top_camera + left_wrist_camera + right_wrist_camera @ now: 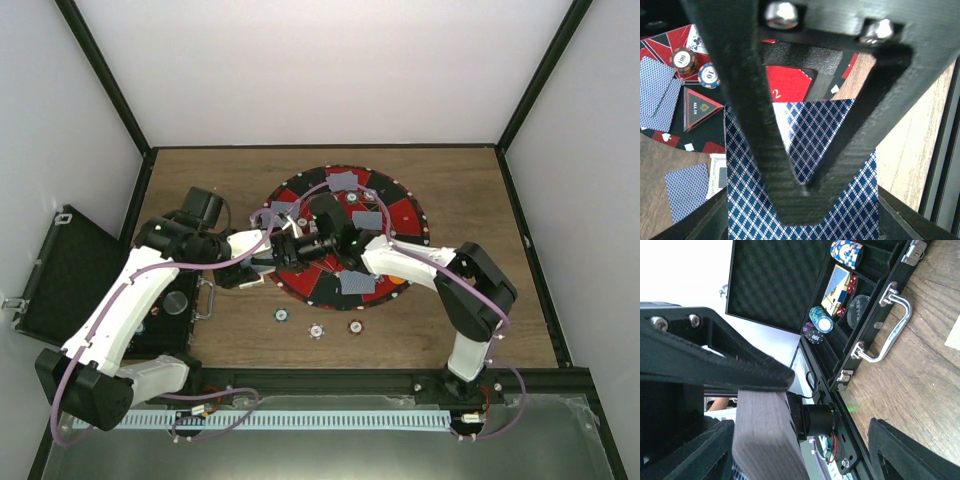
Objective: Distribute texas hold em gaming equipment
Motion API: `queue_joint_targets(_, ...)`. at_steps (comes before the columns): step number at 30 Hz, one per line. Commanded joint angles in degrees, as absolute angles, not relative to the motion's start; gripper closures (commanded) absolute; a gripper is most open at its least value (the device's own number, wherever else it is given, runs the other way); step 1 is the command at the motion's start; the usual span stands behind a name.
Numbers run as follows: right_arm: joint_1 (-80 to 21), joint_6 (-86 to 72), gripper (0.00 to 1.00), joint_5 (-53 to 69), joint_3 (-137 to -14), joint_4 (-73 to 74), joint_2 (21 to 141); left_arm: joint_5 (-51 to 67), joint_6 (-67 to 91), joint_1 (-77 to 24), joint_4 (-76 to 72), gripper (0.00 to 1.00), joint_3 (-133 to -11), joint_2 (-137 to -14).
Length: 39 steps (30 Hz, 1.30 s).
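My left gripper moves down and draws back to release the deck next, since the bare wood between handle and chips lies below it and toward my base.
My left gripper (pixel 807 190) is shut on a deck of blue-diamond-backed playing cards (pixel 840 200), held over the near-left rim of the round red-and-black mat (pixel 400 215). My right gripper (pixel 318 245) faces it from the right and is open. One of its fingers (pixel 740 370) lies over the deck's patterned back; the other finger is clear of it. Dealt cards (pixel 343 181) lie face down around the mat. Three poker chips (pixel 316 330) sit on the wood in front of it, and two more chips (pixel 684 59) lie on the mat beside a triangular marker (pixel 700 107).
An open black case (pixel 70 270) lies at the left, its handle (pixel 890 325) toward the mat. Inside it are chip stacks (pixel 821 319), a card box (pixel 835 287) and red dice (pixel 852 282). Black frame posts and white walls surround the table.
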State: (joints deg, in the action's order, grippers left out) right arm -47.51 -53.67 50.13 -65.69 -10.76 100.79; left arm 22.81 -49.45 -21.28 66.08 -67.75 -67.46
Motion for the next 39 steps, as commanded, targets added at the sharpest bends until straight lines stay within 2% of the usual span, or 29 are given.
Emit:
queue_joint_targets(1, -47.70, -54.12, 0.27, 51.06, -69.46, -12.06, 103.01, 24.35, -49.04, -21.55, 65.58, 0.94, -69.02, -67.52)
queue_joint_targets(8, -46.05, -55.07, 0.32, 51.94, -68.54, -13.01, 103.87, 23.99, -49.30, -21.55, 65.73, 0.94, -68.73, -67.11)
queue_joint_targets(15, -43.45, -54.81, 0.42, 51.70, -63.33, -13.52, 101.48, 24.15, -49.32, -21.59, 65.62, 0.94, -69.04, -67.31)
queue_joint_targets(26, -41.53, -52.41, 0.68, 50.48, -61.63, -10.04, 98.37, 24.14, -49.29, -21.62, 65.42, 0.94, -68.96, -67.32)
queue_joint_targets(31, -40.43, -51.86, 0.77, 50.53, -60.88, -9.07, 97.00, 23.78, -49.38, -21.56, 65.60, 0.94, -68.87, -67.24)
queue_joint_targets(39, -39.17, -52.43, 0.97, 50.87, -59.78, -8.81, 92.69, 23.82, -49.28, -21.57, 65.27, 0.94, -68.66, -67.58)
